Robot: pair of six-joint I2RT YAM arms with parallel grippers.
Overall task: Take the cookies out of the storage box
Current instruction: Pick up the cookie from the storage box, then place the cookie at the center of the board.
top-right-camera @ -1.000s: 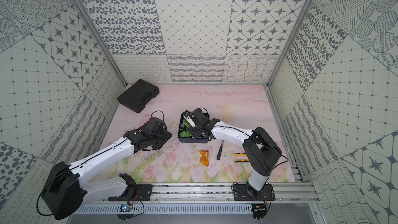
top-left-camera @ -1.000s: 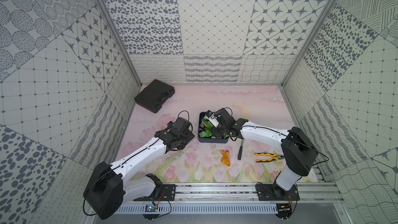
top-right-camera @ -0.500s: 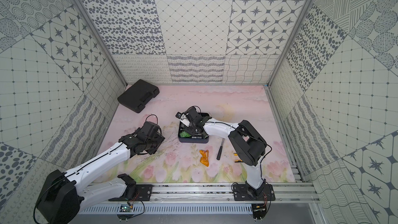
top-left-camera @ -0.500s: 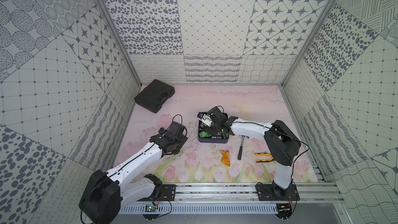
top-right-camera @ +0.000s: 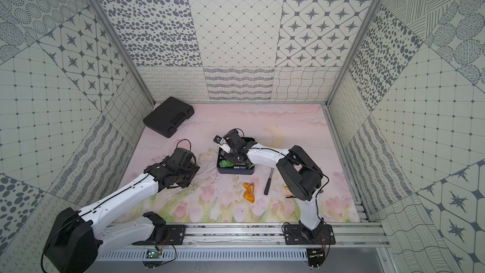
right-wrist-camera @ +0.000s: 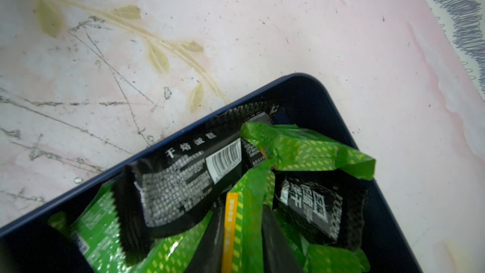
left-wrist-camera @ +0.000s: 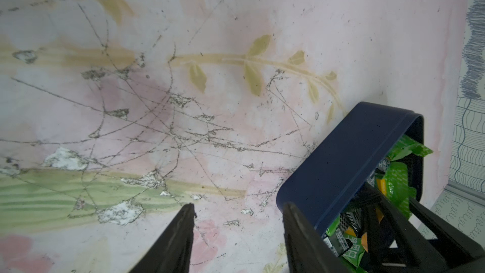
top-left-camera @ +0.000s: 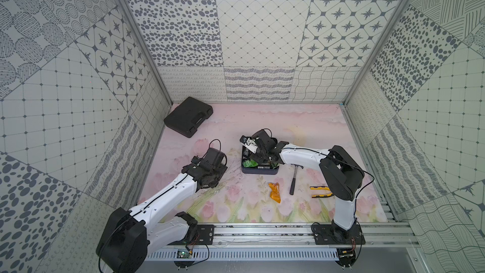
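Next, my right gripper moves up over the box's near side, back, down, and releases the green packet [right-wrist-camera: 249,221] beside the orange packet, where the mat's clear.
The navy storage box [top-left-camera: 259,172] [top-right-camera: 235,172] sits mid-mat with several green and black cookies [top-left-camera: 249,163] [top-right-camera: 225,164] inside. My right gripper [right-wrist-camera: 242,232] reaches down into the box and is shut on a green cookie packet [right-wrist-camera: 249,221] with an orange stripe. Beside that packet lies a black one [right-wrist-camera: 183,179]. The box wall [right-wrist-camera: 315,85] curves round them. My left gripper [left-wrist-camera: 240,221] hangs open over bare mat just left of the box [left-wrist-camera: 341,158], with nothing between its fingers. One orange cookie packet [top-left-camera: 274,192] [top-right-camera: 249,192] lies on the mat in front of the box.
A black moulded case [top-left-camera: 187,119] lies at the back left. A hammer [top-left-camera: 293,182] and yellow-black pliers [top-left-camera: 321,191] lie right of the orange packet. Patterned walls close in the mat on three sides.
My right gripper moved toward the box's left side, dipped among the packets and closed on a green one. The left arm drew back a little from the box, still open.
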